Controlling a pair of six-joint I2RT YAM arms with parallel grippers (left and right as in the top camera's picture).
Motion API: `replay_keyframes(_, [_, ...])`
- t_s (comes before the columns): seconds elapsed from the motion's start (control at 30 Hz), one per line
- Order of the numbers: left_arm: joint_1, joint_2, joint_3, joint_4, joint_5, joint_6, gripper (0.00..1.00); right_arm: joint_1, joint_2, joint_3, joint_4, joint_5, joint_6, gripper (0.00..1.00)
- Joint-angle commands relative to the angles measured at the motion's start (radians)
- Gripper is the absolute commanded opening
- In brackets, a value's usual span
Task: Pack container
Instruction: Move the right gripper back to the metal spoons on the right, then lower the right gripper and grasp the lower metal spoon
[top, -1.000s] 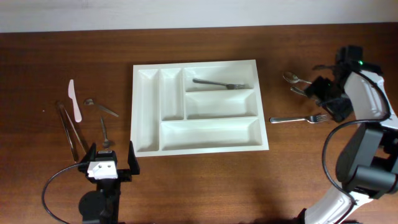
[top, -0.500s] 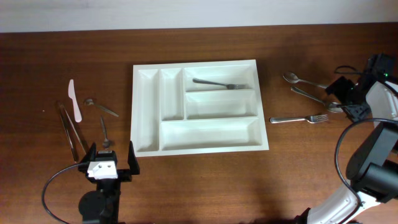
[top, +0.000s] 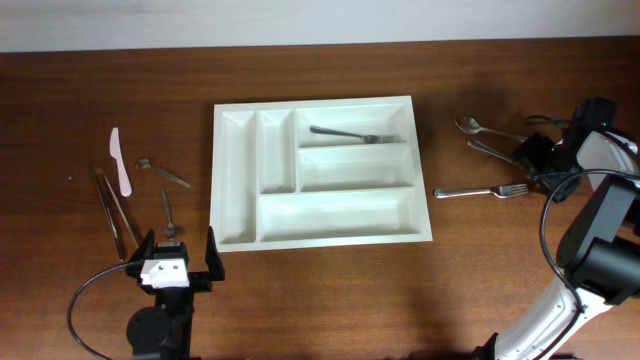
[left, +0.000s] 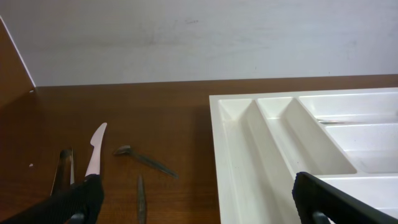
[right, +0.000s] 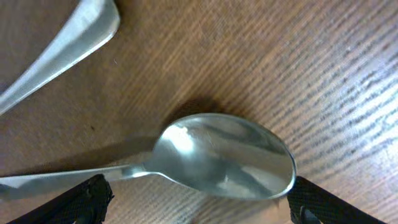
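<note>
My right gripper should stay low over the tabletop and close its fingers across the spoon's bowl (right: 224, 155), because a fingertip is already on each side of it.
The white cutlery tray (top: 424, 216) lies in the middle of the table, with one metal fork (top: 352, 134) in its top long compartment. My right gripper (top: 538, 156) is low over the table to the right of the tray. In the right wrist view it is open (right: 199, 208), with a fingertip on each side of a metal spoon's bowl (right: 224, 155). My left gripper (top: 176, 262) is open and empty in front of the tray's left front corner. The left wrist view shows the tray (left: 236, 149) to its right.
Right of the tray lie a spoon (top: 468, 124), another metal utensil (top: 490, 148) and a fork (top: 482, 191). Left of the tray lie a white plastic knife (top: 120, 162), metal tongs (top: 115, 210), a spoon (top: 162, 173) and a small utensil (top: 168, 213).
My right arm swung out to the right, then came down over the spoon. The left arm and the tray have not moved.
</note>
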Motion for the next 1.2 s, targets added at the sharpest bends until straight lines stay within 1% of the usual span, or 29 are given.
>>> replay_keyframes(0.0, [0.005,-0.006,-0.006,0.0,0.0,0.015,0.99,-0.005,0.013,-0.009,0.02,0.005,-0.008,0.92])
replay_keyframes(0.13, [0.005,-0.006,-0.006,0.0,0.0,0.015,0.99,-0.004,0.04,-0.009,0.022,0.005,-0.008,0.9])
replay_keyframes(0.3, [0.005,-0.006,-0.006,0.0,0.0,0.015,0.99,-0.003,0.097,-0.009,-0.017,0.001,0.001,0.87])
replay_keyframes(0.37, [0.005,-0.006,-0.006,0.0,0.0,0.015,0.99,-0.003,0.124,-0.009,-0.034,0.002,0.004,0.83])
replay_keyframes(0.53, [0.005,-0.006,-0.006,0.0,0.0,0.015,0.99,-0.002,0.143,-0.009,-0.045,-0.003,0.011,0.68])
replay_keyframes(0.67, [0.005,-0.006,-0.006,0.0,0.0,0.015,0.99,-0.002,0.143,-0.009,-0.054,-0.023,0.011,0.63])
replay_keyframes(0.77, [0.005,-0.006,-0.006,0.0,0.0,0.015,0.99,-0.002,0.143,-0.009,-0.056,-0.022,0.011,0.61])
replay_keyframes(0.83, [0.005,-0.006,-0.006,0.0,0.0,0.015,0.99,-0.003,0.143,-0.009,-0.041,-0.021,0.007,0.61])
replay_keyframes(0.9, [0.005,-0.006,-0.006,0.0,0.0,0.015,0.99,-0.005,0.143,-0.008,-0.019,-0.021,0.006,0.57])
replay_keyframes(1.07, [0.005,-0.006,-0.006,0.0,0.0,0.015,0.99,-0.005,0.143,-0.008,0.031,-0.022,-0.016,0.43])
replay_keyframes(1.13, [0.005,-0.006,-0.006,0.0,0.0,0.015,0.99,-0.005,0.143,-0.008,0.042,-0.021,-0.024,0.4])
replay_keyframes(1.17, [0.005,-0.006,-0.006,0.0,0.0,0.015,0.99,-0.005,0.143,-0.008,0.043,-0.021,-0.024,0.36])
